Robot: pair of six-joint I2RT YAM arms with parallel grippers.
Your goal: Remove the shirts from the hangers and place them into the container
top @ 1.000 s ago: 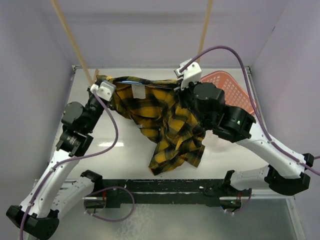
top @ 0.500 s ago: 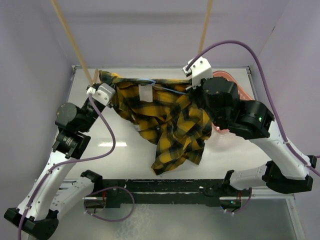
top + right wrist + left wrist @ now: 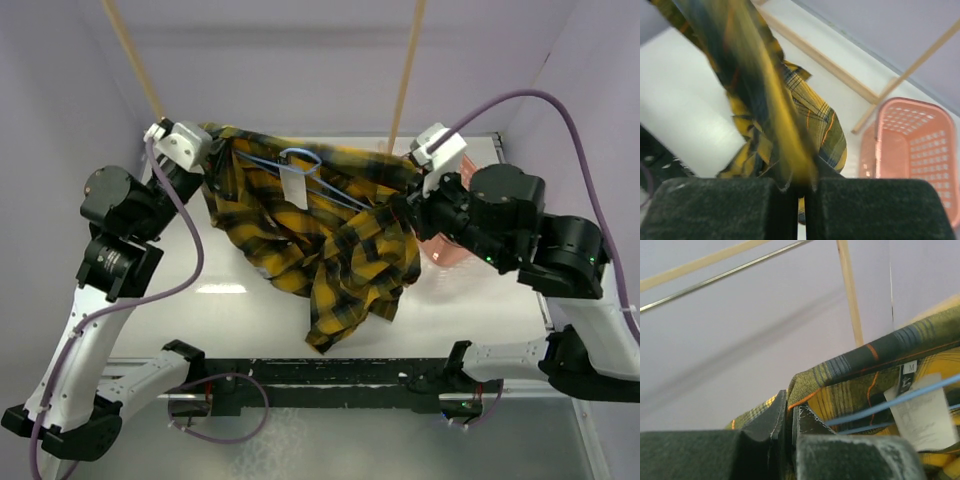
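Note:
I will next bring the pinched collar edge in my left gripper down toward the white tabletop below and let it go, because the shirt still hangs stretched above the table.
The yellow-and-black plaid shirt hangs stretched between both grippers above the table, its tail drooping toward the near edge. My left gripper is shut on the shirt's left shoulder, the cloth pinched in the jaws of the left gripper. My right gripper is shut on the shirt's right side, with blurred cloth rising from the right gripper. The light-blue wire hanger lies inside the collar by the white label; its wire crosses the label. The pink basket sits under the right arm.
Two pale wooden slats of the rack lean up at the back, one on the left beside the left gripper. Lilac walls close in the table on three sides. A black bar runs along the near edge.
Both arms have risen and spread apart, the left going up and left, the right going right. The shirt is lifted and stretched wider, and the hanger hook now shows at the collar.

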